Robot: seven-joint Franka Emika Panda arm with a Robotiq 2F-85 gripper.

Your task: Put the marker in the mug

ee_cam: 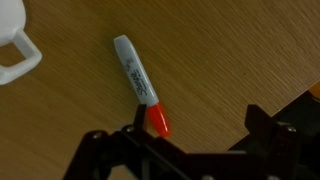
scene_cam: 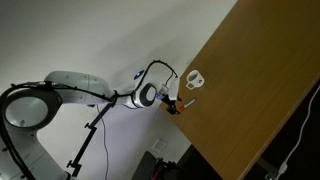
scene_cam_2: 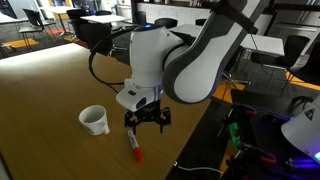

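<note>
The marker is nearer to one finger than to the other, so my open gripper will next go down and to the left in the wrist view onto the marker's grey body [scene_cam_2: 133,140] [ee_cam: 140,79].
A grey marker with a red cap [ee_cam: 139,84] lies flat on the wooden table. It also shows in an exterior view [scene_cam_2: 134,147] below my gripper. A white mug [scene_cam_2: 94,120] stands upright to its left; its handle and rim show at the wrist view's top left [ee_cam: 14,47], and it appears in an exterior view [scene_cam: 195,79]. My gripper [ee_cam: 195,122] is open and empty, hovering just above the table. Its left finger is next to the marker's red cap. The gripper also shows in both exterior views [scene_cam_2: 147,118] [scene_cam: 174,104].
The wooden table [scene_cam_2: 50,90] reaches a near edge close to the marker, with a dark gap beyond [ee_cam: 305,100]. Office desks and chairs [scene_cam_2: 95,25] stand behind. A tripod [scene_cam: 90,140] stands beside the arm's base.
</note>
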